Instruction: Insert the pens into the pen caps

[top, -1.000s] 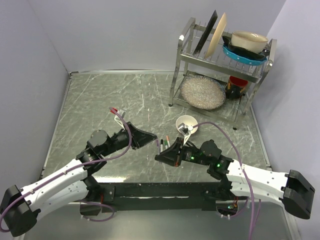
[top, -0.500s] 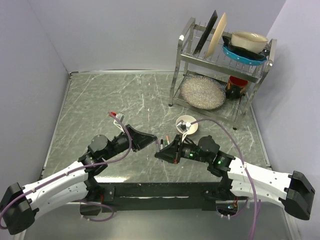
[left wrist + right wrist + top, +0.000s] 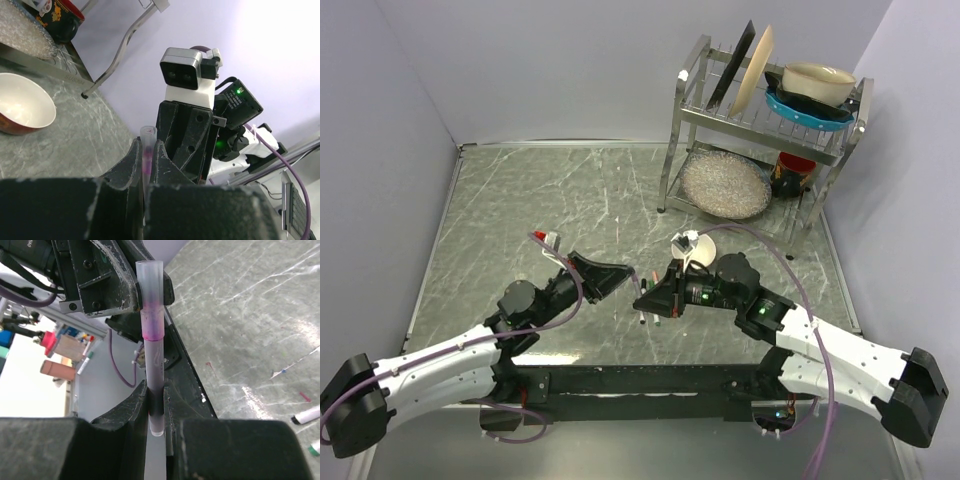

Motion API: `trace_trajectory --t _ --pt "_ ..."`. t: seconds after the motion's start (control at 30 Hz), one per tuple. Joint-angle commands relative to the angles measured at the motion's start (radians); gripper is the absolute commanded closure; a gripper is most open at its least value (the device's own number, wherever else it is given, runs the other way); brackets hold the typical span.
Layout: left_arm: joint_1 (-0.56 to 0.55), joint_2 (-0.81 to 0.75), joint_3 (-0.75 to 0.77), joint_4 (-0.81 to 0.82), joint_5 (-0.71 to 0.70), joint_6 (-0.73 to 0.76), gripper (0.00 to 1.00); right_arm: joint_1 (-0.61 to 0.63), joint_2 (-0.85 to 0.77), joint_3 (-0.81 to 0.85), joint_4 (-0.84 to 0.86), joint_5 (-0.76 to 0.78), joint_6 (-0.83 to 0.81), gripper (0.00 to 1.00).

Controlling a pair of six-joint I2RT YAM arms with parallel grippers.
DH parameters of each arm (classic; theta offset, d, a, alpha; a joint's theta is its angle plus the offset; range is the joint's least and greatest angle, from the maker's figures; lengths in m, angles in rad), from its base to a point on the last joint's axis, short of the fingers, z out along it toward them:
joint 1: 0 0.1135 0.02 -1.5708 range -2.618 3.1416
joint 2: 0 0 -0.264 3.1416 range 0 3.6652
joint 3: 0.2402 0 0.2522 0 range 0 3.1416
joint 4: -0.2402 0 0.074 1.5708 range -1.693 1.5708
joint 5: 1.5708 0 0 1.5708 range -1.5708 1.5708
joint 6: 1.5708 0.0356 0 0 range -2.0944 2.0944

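Next I should tip my left gripper's fingers downward, lower the capped pen onto the bare tabletop beside the white pens and release it, since that spot lies below my gripper.
My left gripper [image 3: 625, 275] is shut on the translucent pinkish capped end of the same pen that my right gripper holds [image 3: 148, 137]; its closed end sticks out past the fingertips [image 3: 136, 150]. My right gripper [image 3: 645, 300] is shut on the thin purplish pen [image 3: 154, 365], which has a pinkish cap and stands up from the jaws. In the right wrist view the pen's far end sits right in front of the left gripper [image 3: 120, 285], inside the cap. Two more white pens [image 3: 306, 415] lie on the table at the right edge.
A cream bowl [image 3: 700, 245] stands just behind the right wrist and also shows in the left wrist view [image 3: 22, 102]. A metal dish rack [image 3: 760, 130] with plates and bowls stands at the back right. A small pinkish cap [image 3: 655, 275] is on the pen held between the grippers.
Both grippers have drawn closer together above the table's front middle. The left arm has barely moved, and the right wrist has risen and shifted back towards the bowl.
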Motion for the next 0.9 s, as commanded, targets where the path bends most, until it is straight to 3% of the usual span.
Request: trace_trajectory --t 0.0,0.4,0.6,0.67,0.87 --pt "-0.107 0.044 -0.040 -0.156 0.258 0.002 0.99 -0.082 0.003 0.167 0.194 0.230 -0.054 1.00" --pt "-0.229 0.127 -0.029 -0.135 0.272 0.003 0.99 -0.206 0.043 0.280 0.134 0.171 -0.108 1.00" --pt "-0.234 0.106 -0.036 -0.118 0.263 -0.023 0.99 -0.263 0.088 0.323 0.131 0.030 -0.103 1.00" --pt "-0.234 0.081 -0.008 -0.176 0.219 -0.015 0.99 -0.260 0.100 0.275 0.182 -0.026 -0.078 1.00" --pt "-0.219 -0.025 0.223 -0.611 -0.148 0.109 0.99 -0.259 0.082 0.097 0.230 -0.108 -0.018 1.00"
